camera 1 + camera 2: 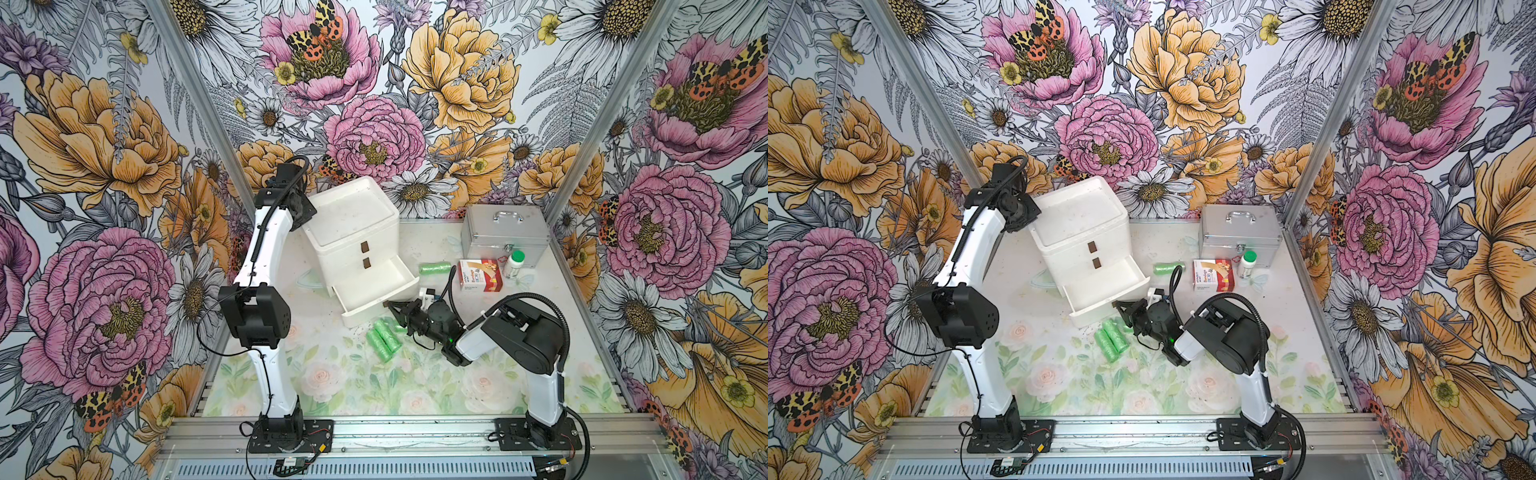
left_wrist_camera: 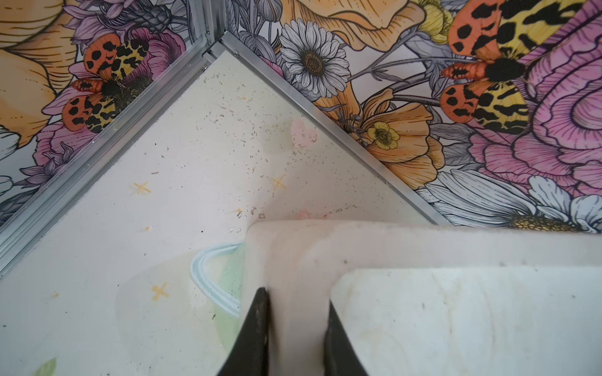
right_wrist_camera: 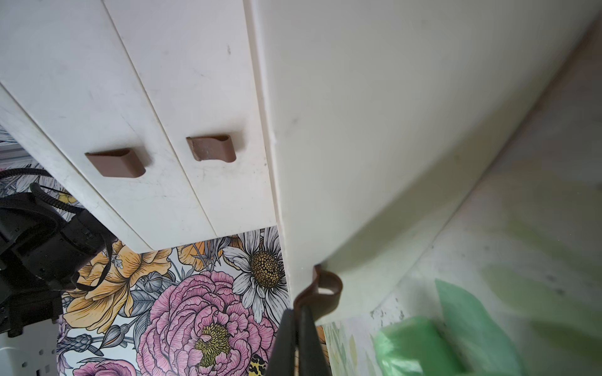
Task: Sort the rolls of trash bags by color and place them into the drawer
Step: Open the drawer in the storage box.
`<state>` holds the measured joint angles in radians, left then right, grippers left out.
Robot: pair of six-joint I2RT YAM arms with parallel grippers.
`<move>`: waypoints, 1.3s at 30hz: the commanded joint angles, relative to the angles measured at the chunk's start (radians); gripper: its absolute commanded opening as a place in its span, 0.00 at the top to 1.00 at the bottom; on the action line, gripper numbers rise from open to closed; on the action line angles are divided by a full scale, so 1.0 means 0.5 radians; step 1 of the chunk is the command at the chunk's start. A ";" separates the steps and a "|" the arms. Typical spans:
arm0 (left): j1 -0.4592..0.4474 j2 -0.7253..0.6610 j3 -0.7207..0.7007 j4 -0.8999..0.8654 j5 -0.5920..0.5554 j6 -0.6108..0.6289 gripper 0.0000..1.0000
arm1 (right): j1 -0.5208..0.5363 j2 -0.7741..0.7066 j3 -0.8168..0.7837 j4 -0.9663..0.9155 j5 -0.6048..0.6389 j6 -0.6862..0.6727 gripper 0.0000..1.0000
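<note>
My right gripper needs to stay where it is and open its fingers to let go of the drawer's brown tab handle (image 1: pixel 386 304) (image 3: pixel 325 289) between them, because the bottom drawer is open.
A small cluster of light green rolls of trash bags (image 1: pixel 383 338) (image 1: pixel 1111 336) lies on the table just in front of the open bottom drawer (image 1: pixel 376 277) (image 1: pixel 1102 279) of a white cabinet (image 1: pixel 349 210). One more green roll (image 1: pixel 434 267) (image 1: pixel 1168 268) lies to the drawer's right. My right gripper (image 1: pixel 390 305) (image 3: pixel 298 309) is shut on the drawer's brown tab handle (image 3: pixel 325 289), with a green roll (image 3: pixel 413 348) close beside it. My left gripper (image 2: pixel 296 296) (image 1: pixel 306 214) is shut on the cabinet's top rim (image 2: pixel 293 254) at its rear left corner. The drawer's inside looks bare.
The cabinet's two upper drawers (image 1: pixel 365 247) are closed. At the back right stand a silver case (image 1: pixel 505 232), a red and white bandage box (image 1: pixel 480 275) and a white bottle with a green cap (image 1: pixel 514 264). Floral walls enclose the table on three sides.
</note>
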<state>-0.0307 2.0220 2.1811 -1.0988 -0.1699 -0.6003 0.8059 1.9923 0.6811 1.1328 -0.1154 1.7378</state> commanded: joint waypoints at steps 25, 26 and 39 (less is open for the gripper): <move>-0.049 0.273 -0.003 -0.105 0.644 -0.467 1.00 | -0.015 -0.039 -0.145 0.113 0.075 0.010 1.00; -0.049 0.275 -0.003 -0.107 0.644 -0.468 1.00 | -0.013 -0.043 -0.146 0.115 0.074 0.009 1.00; -0.066 0.309 0.031 -0.106 0.642 -0.516 1.00 | -0.108 -0.111 0.023 0.034 -0.241 -0.083 0.57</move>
<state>-0.0296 2.0556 2.2463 -1.1530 -0.1677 -0.6037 0.7700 1.9865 0.6682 1.1473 -0.1822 1.7332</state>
